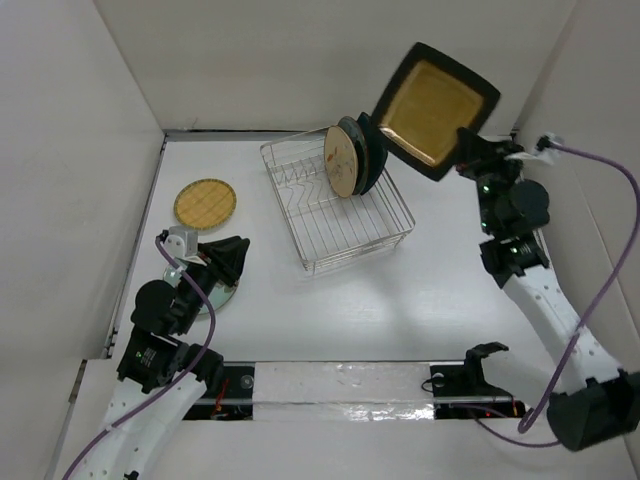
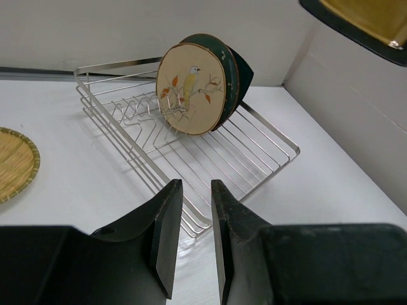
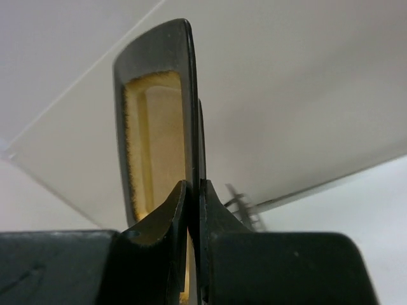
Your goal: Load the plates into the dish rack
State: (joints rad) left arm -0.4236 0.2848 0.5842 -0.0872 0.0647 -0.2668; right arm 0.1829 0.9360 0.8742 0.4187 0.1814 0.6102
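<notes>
I will move my right gripper to the left in the top view and down to the dish rack's slots facing the cream floral plate, because they are empty, and let go of the amber plate there.
The silver wire dish rack stands in the middle of the table, and also shows in the left wrist view. A cream floral round plate stands upright in it, with dark teal plates right behind. My right gripper is shut on the middle of one side of the amber black-rimmed square plate and holds it high, above and right of the rack; it also shows in the right wrist view. My left gripper is open and empty, high over a pale green round plate that the arm mostly hides.
The yellow checked round plate lies flat on the table left of the rack. White walls close in the back and both sides. A clear strip runs along the table's near edge between the arm bases.
</notes>
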